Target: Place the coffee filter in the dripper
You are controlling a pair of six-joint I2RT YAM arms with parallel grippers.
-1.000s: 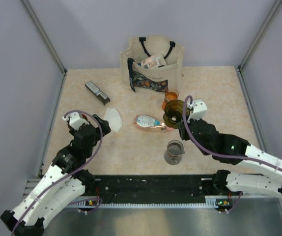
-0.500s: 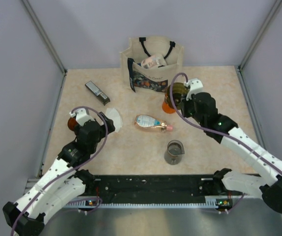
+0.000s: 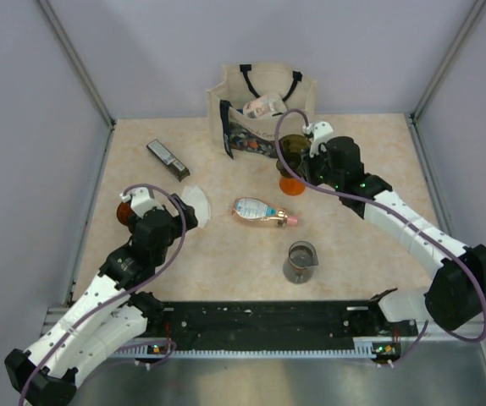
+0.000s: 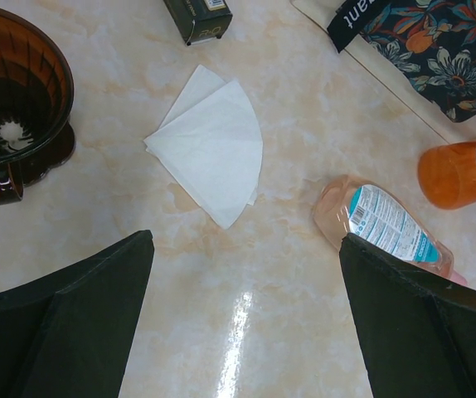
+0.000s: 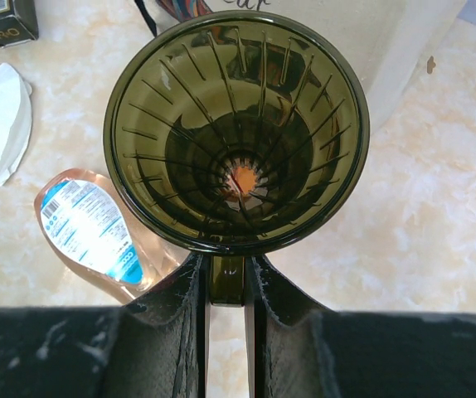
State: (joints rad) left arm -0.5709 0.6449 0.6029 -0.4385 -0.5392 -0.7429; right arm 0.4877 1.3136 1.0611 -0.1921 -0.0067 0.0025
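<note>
My right gripper carries the dark olive dripper (image 5: 236, 133) down onto the orange cup next.
A white folded coffee filter (image 4: 209, 149) lies flat on the table, also in the top view (image 3: 197, 203). My left gripper (image 4: 246, 332) is open and empty just in front of it (image 3: 182, 216). A brown dripper (image 4: 14, 99) stands to the filter's left, partly hidden by the left arm in the top view (image 3: 124, 212). My right gripper (image 5: 228, 274) is shut on the handle of a dark olive dripper (image 5: 236, 133). It holds the dripper upright in the air near the bag (image 3: 292, 150).
An orange cup (image 3: 292, 183) stands under the held dripper. A pink bottle (image 3: 262, 211) lies mid-table, a glass carafe (image 3: 300, 260) stands nearer the front. A black box (image 3: 167, 159) lies back left. A cloth tote bag (image 3: 264, 106) stands at the back.
My right arm has carried the olive dripper back and to the left, over the orange cup. My left gripper moved a little toward the filter, then stayed still.
</note>
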